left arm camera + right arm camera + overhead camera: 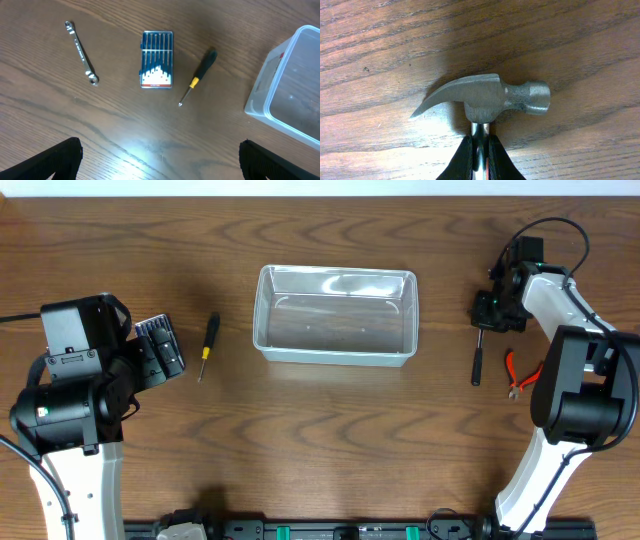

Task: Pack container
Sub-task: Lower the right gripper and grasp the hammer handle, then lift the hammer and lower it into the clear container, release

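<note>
The right gripper rises next, swings over the container (335,356), turns and lowers inside to release the hammer. The handle points crosswise to the container's long side.
The clear plastic container (335,356) stands empty at the table's centre; its corner shows at the right of the left wrist view (260,95). At the right, a steel claw hammer (485,97) lies on the wood, its black handle (477,362) pointing toward the front. My right gripper (480,144) is shut on the hammer's shiny shaft just below the head, and appears from above (488,308) beside the container's right end. My left gripper (160,165) hangs open above the tools at the left, holding nothing.
Left of the container lie a black-and-yellow screwdriver (199,75), a blue case of bits (157,59) and a small wrench (81,52). Red-handled pliers (518,375) rest beside the hammer handle, close to the right arm's elbow as seen from above.
</note>
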{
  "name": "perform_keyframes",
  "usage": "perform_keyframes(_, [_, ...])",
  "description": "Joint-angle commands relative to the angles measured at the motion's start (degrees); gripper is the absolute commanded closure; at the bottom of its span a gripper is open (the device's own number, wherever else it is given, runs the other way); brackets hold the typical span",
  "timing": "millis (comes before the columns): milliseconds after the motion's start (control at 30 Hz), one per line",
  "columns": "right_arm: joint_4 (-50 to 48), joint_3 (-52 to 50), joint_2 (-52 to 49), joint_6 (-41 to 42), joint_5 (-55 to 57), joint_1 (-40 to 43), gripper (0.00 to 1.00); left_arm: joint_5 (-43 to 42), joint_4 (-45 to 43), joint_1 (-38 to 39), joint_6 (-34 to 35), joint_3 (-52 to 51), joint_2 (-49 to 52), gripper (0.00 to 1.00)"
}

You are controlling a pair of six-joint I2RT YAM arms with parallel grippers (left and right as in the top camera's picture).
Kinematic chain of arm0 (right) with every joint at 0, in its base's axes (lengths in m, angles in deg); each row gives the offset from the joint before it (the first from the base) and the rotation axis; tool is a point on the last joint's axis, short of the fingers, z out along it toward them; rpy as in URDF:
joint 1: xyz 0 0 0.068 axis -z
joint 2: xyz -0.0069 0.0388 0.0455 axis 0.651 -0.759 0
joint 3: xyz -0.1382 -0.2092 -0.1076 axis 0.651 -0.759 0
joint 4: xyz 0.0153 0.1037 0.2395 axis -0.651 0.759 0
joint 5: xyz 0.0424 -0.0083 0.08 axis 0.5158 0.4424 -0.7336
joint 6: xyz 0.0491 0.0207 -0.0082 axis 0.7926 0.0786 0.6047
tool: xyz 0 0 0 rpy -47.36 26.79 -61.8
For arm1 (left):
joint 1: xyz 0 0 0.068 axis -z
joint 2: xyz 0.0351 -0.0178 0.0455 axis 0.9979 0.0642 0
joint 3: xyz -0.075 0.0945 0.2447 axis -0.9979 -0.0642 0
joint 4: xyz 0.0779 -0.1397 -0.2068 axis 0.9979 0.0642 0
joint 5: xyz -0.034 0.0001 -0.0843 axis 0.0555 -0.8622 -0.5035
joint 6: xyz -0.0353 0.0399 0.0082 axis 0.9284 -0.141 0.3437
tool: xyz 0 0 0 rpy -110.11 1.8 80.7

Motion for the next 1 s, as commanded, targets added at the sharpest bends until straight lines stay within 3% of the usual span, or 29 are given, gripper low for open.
perform_keyframes(0, [0.7,-1.5,-0.9,0.0,-1.1,-0.3,0.98,0.6,0.2,-0.3,-0.8,1.2,0.2,0.01])
perform_keyframes(533, [0.9,-0.6,-0.6,0.1,-1.2,-0.3,0.99,0.7,0.2,-0.3,-0.8,1.2,0.2,0.02])
perform_keyframes(733, [7.2,7.8,4.3,0.3,-1.1,-0.9,0.99,0.7,0.2,-0.3,-0.8,1.2,0.2,0.02])
perform_keyframes(967, [11.0,17.7,14.6,-7.5,-0.5,-7.9,0.99,0.7,0.2,-0.3,-0.8,1.2,0.2,0.02])
